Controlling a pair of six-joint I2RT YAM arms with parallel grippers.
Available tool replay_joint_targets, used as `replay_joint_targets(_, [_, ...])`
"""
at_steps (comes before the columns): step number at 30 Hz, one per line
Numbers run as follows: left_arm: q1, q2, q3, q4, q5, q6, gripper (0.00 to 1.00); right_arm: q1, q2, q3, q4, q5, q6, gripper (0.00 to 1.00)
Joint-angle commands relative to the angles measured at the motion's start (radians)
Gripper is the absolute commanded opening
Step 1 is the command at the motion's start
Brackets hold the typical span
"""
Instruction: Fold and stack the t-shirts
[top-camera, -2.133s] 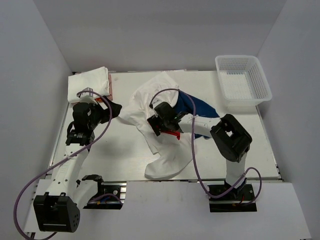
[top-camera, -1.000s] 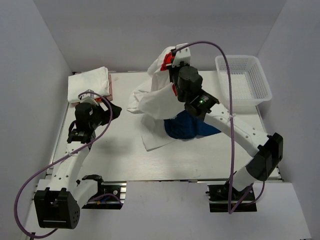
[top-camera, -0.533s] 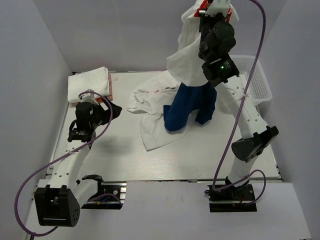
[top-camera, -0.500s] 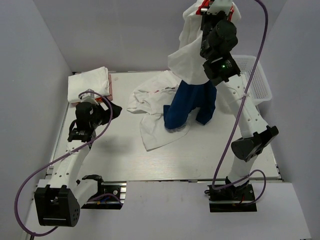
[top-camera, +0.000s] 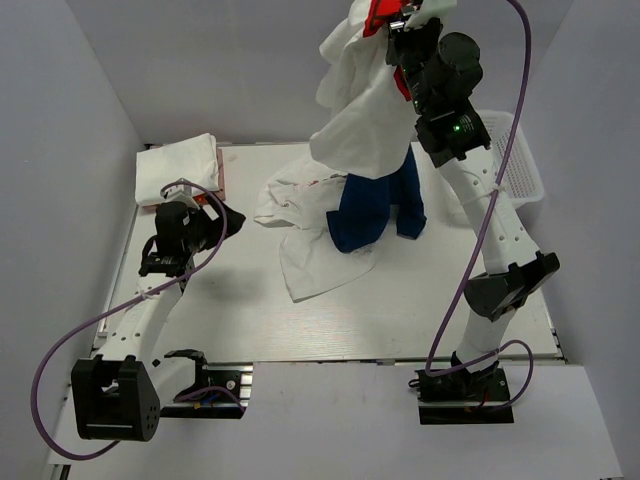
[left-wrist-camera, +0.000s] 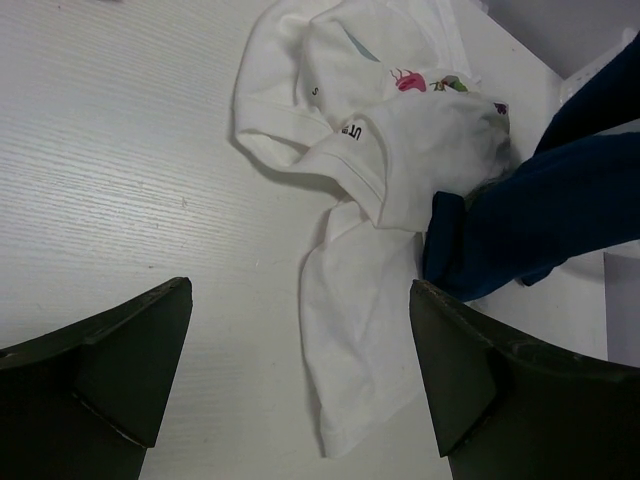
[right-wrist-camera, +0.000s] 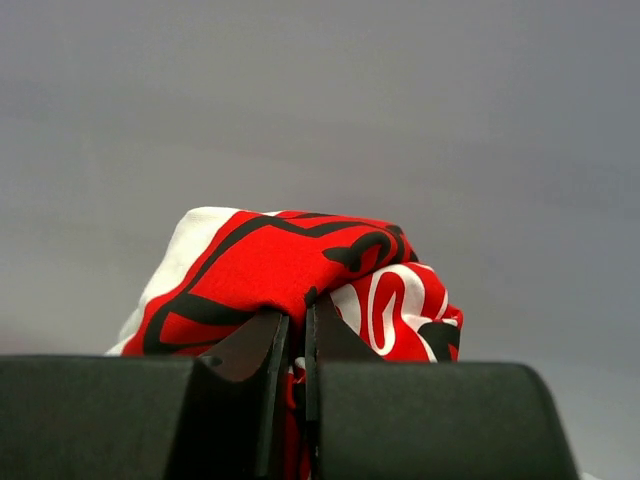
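My right gripper lowers and brings the printed t-shirt back over the crumpled white and dark blue t-shirts next, as it hangs bunched above the table.
My right gripper is raised high over the back of the table, shut on a white t-shirt with a red and black print that hangs down from it. In the right wrist view the printed cloth bunches over my right gripper, pinched between the closed fingers. A dark blue t-shirt drapes up under the lifted one. Another white t-shirt lies crumpled on the table; the left wrist view shows this white t-shirt ahead. My left gripper hovers open at the left, its fingers wide apart and empty.
A folded white t-shirt rests on a pink one at the back left corner. A white plastic basket stands at the back right. The white table is walled by grey panels on three sides.
My right arm has lifted the printed white t-shirt from the table to high above it, dragging the blue t-shirt partly upright. The left arm has barely moved.
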Motion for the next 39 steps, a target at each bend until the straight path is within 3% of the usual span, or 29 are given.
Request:
replay_joint_targets(1, [-0.002,-0.011,0.036,0.001,-0.008,0.004,0.99,0.004,-0.063,0.075,0.169,-0.089,0.031,0.00])
replay_joint_targets(5, [-0.002,-0.011,0.036,0.026,0.001,0.004,0.99,0.003,-0.065,0.058,0.228,-0.136,0.038,0.00])
replay_joint_targets(9, [-0.002,-0.011,0.036,0.026,0.010,0.004,0.99,0.004,-0.074,0.032,0.168,-0.241,0.082,0.00])
replay_joint_targets(12, [-0.002,-0.011,0.036,0.026,0.010,0.004,0.99,0.003,-0.122,-0.093,0.093,-0.310,0.166,0.00])
replay_joint_targets(15, [-0.002,-0.011,0.025,0.026,0.010,0.004,0.99,0.009,-0.239,-0.453,0.069,-0.386,0.246,0.00])
replay_joint_targets(18, [-0.002,-0.011,0.025,0.016,0.010,0.004,0.99,0.012,-0.295,-0.787,0.150,-0.359,0.354,0.02])
replay_joint_targets(20, [-0.002,-0.011,0.025,0.007,0.010,0.004,0.99,0.012,-0.335,-0.974,0.169,-0.356,0.386,0.25])
replay_joint_targets(21, [-0.002,-0.011,0.025,-0.003,0.000,0.004,0.99,0.015,-0.338,-1.003,0.163,-0.353,0.406,0.43])
replay_joint_targets(22, [-0.002,-0.011,0.025,-0.004,0.000,0.013,0.99,0.018,-0.324,-1.020,0.149,-0.344,0.415,0.90])
replay_joint_targets(26, [-0.002,-0.011,0.025,-0.007,-0.011,0.013,0.99,0.040,-0.254,-0.954,-0.082,-0.185,0.407,0.90])
replay_joint_targets(34, [-0.002,-0.001,-0.003,0.003,0.001,-0.016,0.99,0.162,-0.284,-1.097,-0.179,-0.043,0.390,0.90])
replay_joint_targets(39, [-0.002,0.008,-0.015,0.021,0.027,-0.016,0.99,0.225,-0.275,-1.175,-0.142,-0.031,0.423,0.90])
